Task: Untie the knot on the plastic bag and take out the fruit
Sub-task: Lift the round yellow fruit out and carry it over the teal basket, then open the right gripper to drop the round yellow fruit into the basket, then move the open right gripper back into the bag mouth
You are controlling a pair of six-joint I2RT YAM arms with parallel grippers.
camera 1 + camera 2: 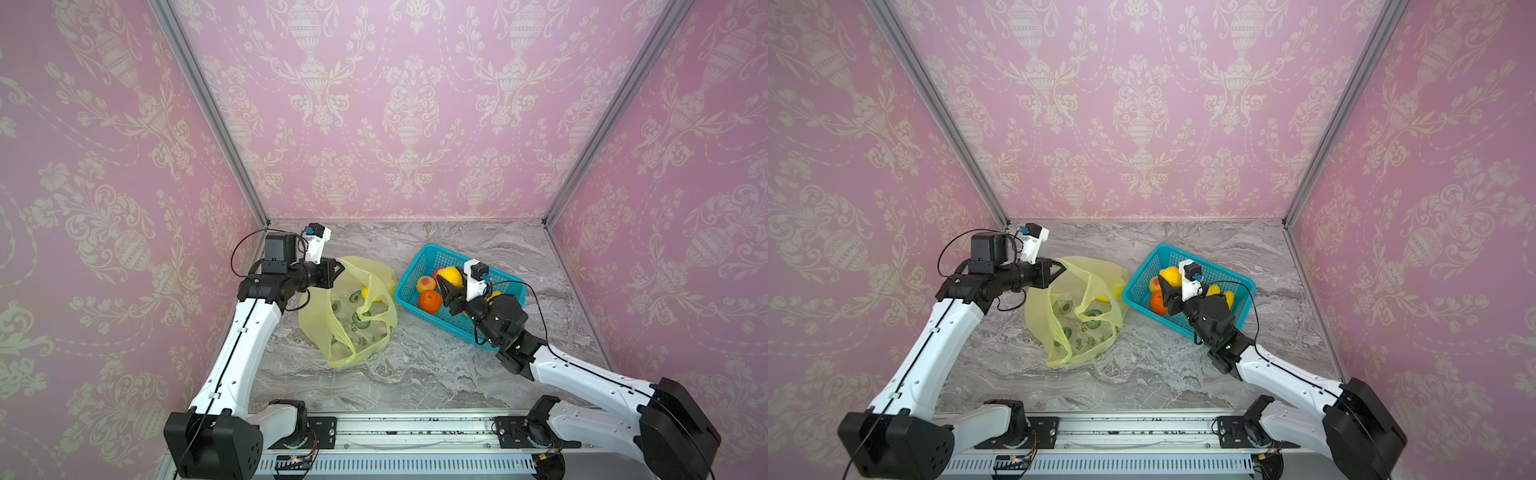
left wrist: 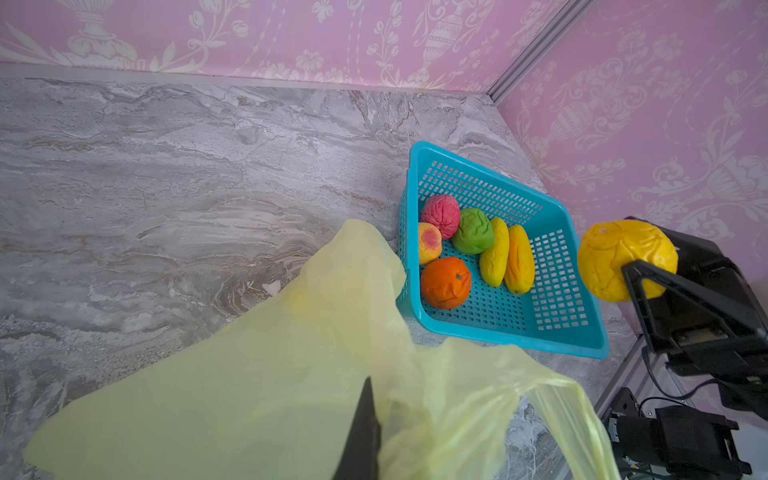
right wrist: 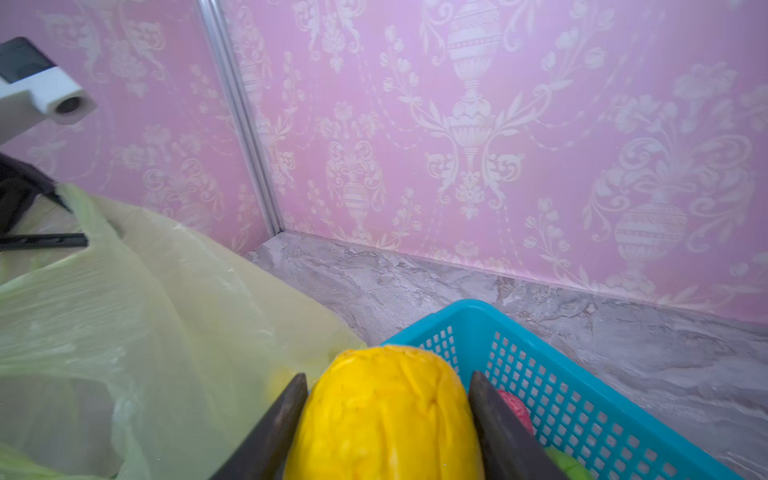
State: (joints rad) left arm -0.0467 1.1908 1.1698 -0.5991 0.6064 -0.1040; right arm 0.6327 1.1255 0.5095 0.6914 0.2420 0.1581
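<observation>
I should lower my right gripper outward toward the gap between the orange [image 2: 445,282] and green fruit and let go of the yellow citrus there, because the gripper is still too high and too far back from this spot in the basket.
The yellow-green plastic bag [image 1: 349,328] [image 1: 1075,332] lies open on the marble table. My left gripper [image 1: 340,268] [image 2: 369,399] is shut on the bag's far left edge and holds it up. No knot is in view; a loop handle [image 1: 374,309] hangs loose across the mouth. One yellow fruit [image 1: 368,293] shows inside the bag. My right gripper [image 1: 445,286] [image 3: 388,378] is shut on a yellow citrus [image 2: 623,257] above the turquoise basket [image 1: 419,257]. In the basket lie an orange [image 2: 445,282], a peach [image 2: 429,243], a pink-red ball [image 2: 441,214], a green fruit [image 2: 473,230] and two mangoes [image 2: 507,257].
The basket [image 1: 1142,266] stands right of the bag, almost touching it. Pink patterned walls close in the back and both sides. A metal rail [image 1: 415,432] with both arm bases runs along the front edge.
</observation>
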